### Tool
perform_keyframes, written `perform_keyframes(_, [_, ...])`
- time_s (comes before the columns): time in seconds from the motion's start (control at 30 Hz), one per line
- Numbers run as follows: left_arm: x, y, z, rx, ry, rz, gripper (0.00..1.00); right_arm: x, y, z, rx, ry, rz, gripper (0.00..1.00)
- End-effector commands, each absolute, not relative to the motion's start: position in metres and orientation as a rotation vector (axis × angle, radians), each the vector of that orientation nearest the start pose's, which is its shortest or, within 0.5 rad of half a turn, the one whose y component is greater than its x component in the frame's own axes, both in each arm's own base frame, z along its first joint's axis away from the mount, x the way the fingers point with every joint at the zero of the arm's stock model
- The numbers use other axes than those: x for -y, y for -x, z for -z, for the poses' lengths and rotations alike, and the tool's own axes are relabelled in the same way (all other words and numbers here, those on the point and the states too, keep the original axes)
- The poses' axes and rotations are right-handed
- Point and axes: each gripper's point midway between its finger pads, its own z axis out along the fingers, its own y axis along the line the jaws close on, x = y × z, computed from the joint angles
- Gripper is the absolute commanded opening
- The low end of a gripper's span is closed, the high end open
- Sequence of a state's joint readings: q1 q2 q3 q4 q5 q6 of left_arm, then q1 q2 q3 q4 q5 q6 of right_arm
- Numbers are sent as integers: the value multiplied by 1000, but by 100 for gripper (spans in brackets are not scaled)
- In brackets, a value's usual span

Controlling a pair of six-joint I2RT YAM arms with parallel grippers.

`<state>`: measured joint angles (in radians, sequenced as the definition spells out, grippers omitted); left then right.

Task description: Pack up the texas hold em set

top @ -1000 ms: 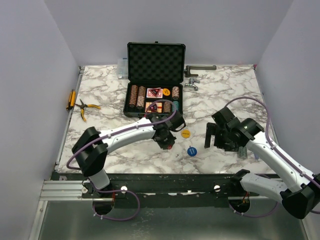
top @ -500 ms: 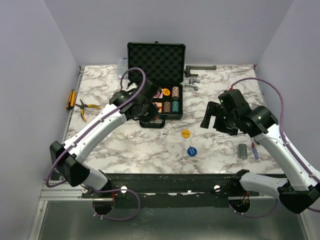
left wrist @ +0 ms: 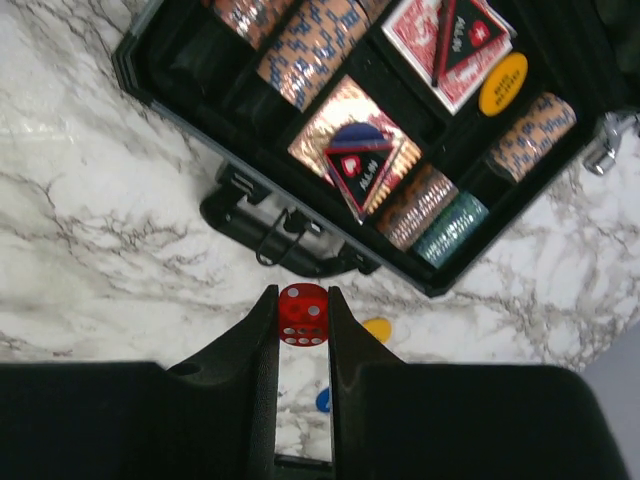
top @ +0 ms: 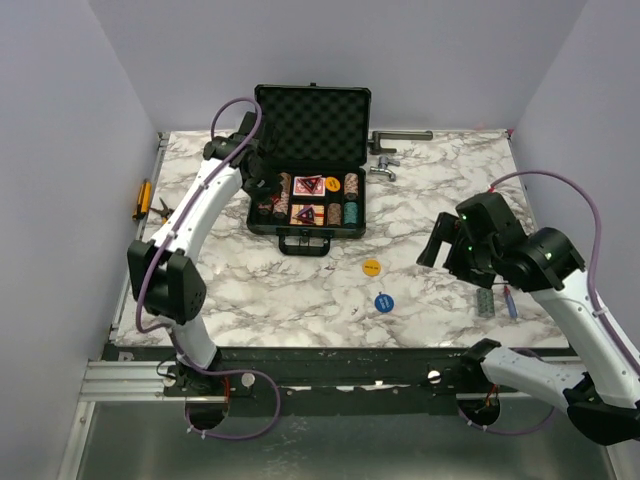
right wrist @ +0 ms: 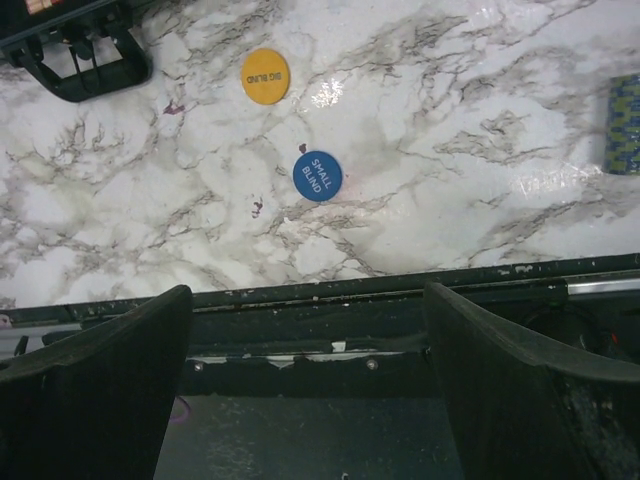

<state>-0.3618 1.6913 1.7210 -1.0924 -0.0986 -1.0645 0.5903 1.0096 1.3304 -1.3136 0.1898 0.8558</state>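
I should lower my left gripper toward that empty slot end and release the red die, as the corner slot still has free space by the brown chips.
The black briefcase lies open at the back centre, with brown and teal chip stacks, cards and a red triangle in its foam slots. My left gripper hovers over its left side, shut on a red die. In the left wrist view the case and its handle lie below. A yellow disc and a blue disc lie on the table in front. A teal chip stack lies at the right. My right gripper is open and empty above the table, left of that stack.
Pliers and a yellow tool lie at the left edge. Metal tools lie right of the case lid. A clear organiser box stands left of the lid. A red-blue pen-like item lies beside the chip stack.
My left arm has swung from the table in front of the case up and back to over the case's left side. My right arm has risen higher above the table.
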Motion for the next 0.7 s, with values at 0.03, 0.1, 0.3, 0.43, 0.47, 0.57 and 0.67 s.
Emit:
perform_keyframes(0.03, [136, -401, -182, -2566, 963, 275, 0, -98, -163, -239, -2532, -479, -251, 99])
perform_keyframes(0.1, [129, -412, -171, -2576, 964, 236, 0, -97, -165, -232, -2529, -474, -235, 99])
perform_keyframes(0.3, [115, -424, -136, -2638, 1011, 148, 0, -103, -172, -218, -2557, -454, -217, 99])
perform_keyframes(0.43, [113, -428, -123, -2659, 1022, 122, 0, -105, -177, -214, -2564, -417, -199, 99])
perform_keyframes(0.47, [113, -427, -120, -2663, 1034, 112, 0, -104, -177, -214, -2565, -412, -191, 99])
perform_keyframes(0.57, [106, -420, -113, -2659, 1092, 53, 0, -102, -178, -214, -2566, -395, -172, 99])
perform_keyframes(0.67, [105, -417, -105, -2675, 1109, 38, 0, -100, -177, -214, -2567, -375, -162, 99])
